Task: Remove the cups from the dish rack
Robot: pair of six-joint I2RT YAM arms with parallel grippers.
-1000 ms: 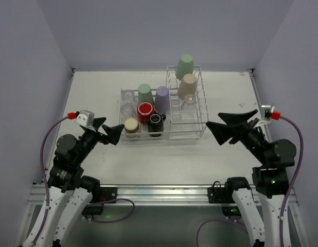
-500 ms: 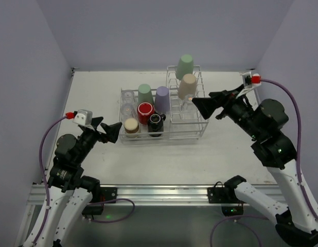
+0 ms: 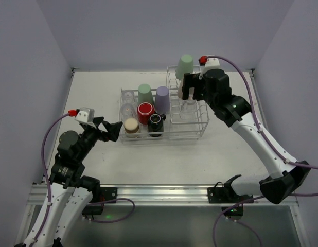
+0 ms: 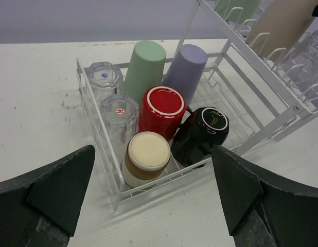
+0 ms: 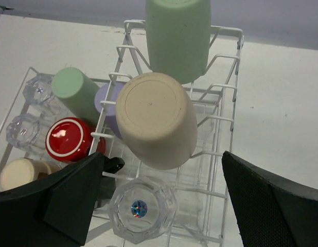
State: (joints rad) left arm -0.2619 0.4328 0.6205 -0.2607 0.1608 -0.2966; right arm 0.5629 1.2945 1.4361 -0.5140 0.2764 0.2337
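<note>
My right gripper is open and the tumbler is farther out than its fingers, so it needs to move outward next, then down over the beige tumbler's upturned base [image 3: 181, 85] [image 5: 153, 104].
The white wire dish rack [image 3: 202, 121] stands mid-table. Its low basket [image 4: 97, 149] holds a pale green tumbler [image 3: 144, 92], a lavender tumbler [image 3: 162, 98], a red mug [image 3: 145, 111], a black mug [image 3: 156, 122], a small tan cup [image 3: 131, 125] and two clear glasses [image 3: 127, 96]. The taller section holds a green tumbler [image 5: 178, 36], a beige tumbler [image 5: 156, 118] and a clear glass [image 5: 142, 210]. My right gripper [image 3: 191, 88] hovers open above the beige tumbler and the glass. My left gripper [image 3: 108, 128] is open and empty, just short of the basket's near left corner, facing the tan cup [image 4: 147, 157].
The cups stand upside down. The black mug [image 4: 202, 134] stands upside down beside the red mug [image 4: 161, 109]. Bare white table lies in front of the rack and to both sides. Grey walls close in the table at the back and sides.
My right arm has swung from the near right of the table up and over the rack's taller section. The left gripper has barely moved. No cup has moved.
</note>
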